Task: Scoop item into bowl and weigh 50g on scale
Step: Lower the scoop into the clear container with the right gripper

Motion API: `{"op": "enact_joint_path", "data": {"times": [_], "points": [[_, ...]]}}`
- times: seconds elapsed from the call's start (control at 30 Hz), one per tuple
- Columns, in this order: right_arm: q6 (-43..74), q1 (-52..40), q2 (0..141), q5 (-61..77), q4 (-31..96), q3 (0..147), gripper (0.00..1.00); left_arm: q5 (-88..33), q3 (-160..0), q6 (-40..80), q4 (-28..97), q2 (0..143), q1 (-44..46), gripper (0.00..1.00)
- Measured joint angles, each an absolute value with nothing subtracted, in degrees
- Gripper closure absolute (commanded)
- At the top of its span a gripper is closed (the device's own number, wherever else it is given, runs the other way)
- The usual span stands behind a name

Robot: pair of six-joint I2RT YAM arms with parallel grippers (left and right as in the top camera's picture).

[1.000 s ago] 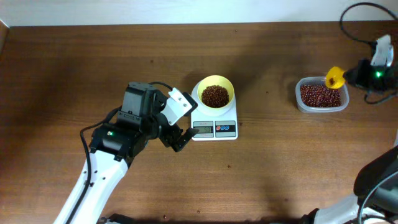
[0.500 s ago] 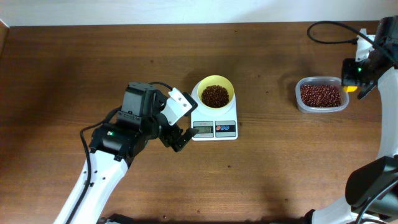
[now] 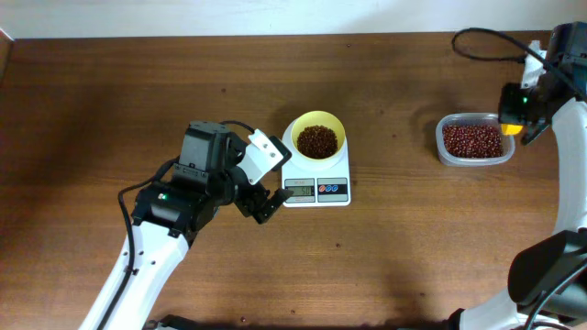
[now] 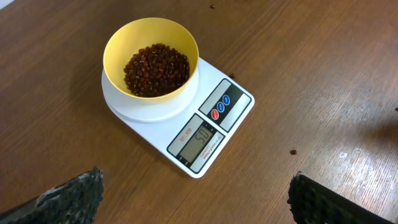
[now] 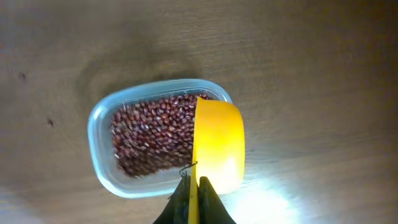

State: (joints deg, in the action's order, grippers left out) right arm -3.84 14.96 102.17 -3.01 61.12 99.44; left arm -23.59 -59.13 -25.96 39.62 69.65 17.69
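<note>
Next, my right gripper turns, then moves down onto the beans in the clear tub and releases the scoop point(image 5: 217, 146), since the scale reads the target weight.
The pale yellow bowl point(image 3: 317, 136) holds a heap of dark reddish-brown beans point(image 3: 317, 140) and stands on the white scale point(image 3: 317, 188). In the left wrist view the bowl point(image 4: 151, 57) sits on the scale point(image 4: 205, 140), whose display shows digits. My left gripper point(image 3: 260, 203) is open and empty just left of the scale's front; its fingertips point(image 4: 71, 196) frame bare wood. My right gripper point(image 3: 515, 117) is shut on a yellow scoop point(image 5: 217, 146), held at the right edge of the clear tub point(image 5: 102, 149) of beans point(image 5: 152, 134).
The clear tub point(image 3: 474, 139) of beans stands at the far right of the wooden table. A black cable point(image 3: 486, 41) loops above it at the back edge. A few stray beans point(image 4: 292, 151) lie on the wood near the scale.
My right gripper has swung the yellow scoop from the tub's upper right edge round to its right side. The left arm, bowl and scale have not moved.
</note>
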Motion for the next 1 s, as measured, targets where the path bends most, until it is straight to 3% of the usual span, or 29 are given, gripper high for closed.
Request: {"op": "enact_joint_path", "data": {"times": [0.2, 0.37, 0.6, 0.83, 1.0], "points": [[27.29, 14.94, 102.17, -0.54, 61.6, 99.22, 0.96, -23.62, -59.13, -25.96, 39.62, 69.65, 17.69, 0.01], [45.01, 14.68, 102.15, 1.78, 59.53, 97.47, 0.96, -23.59, -59.13, -25.96, 39.62, 69.65, 17.69, 0.01], [51.57, 11.92, 102.17, 2.68, 57.56, 97.47, 0.96, -23.62, -59.13, -25.96, 39.62, 69.63, 17.69, 0.01], [50.5, 11.94, 102.17, 6.85, 45.06, 89.56, 0.96, -23.59, -59.13, -25.96, 39.62, 69.65, 17.69, 0.01], [47.83, 12.08, 101.25, 9.19, 46.96, 88.47, 0.96, -23.59, -59.13, -25.93, 39.62, 69.65, 17.69, 0.01]]}}
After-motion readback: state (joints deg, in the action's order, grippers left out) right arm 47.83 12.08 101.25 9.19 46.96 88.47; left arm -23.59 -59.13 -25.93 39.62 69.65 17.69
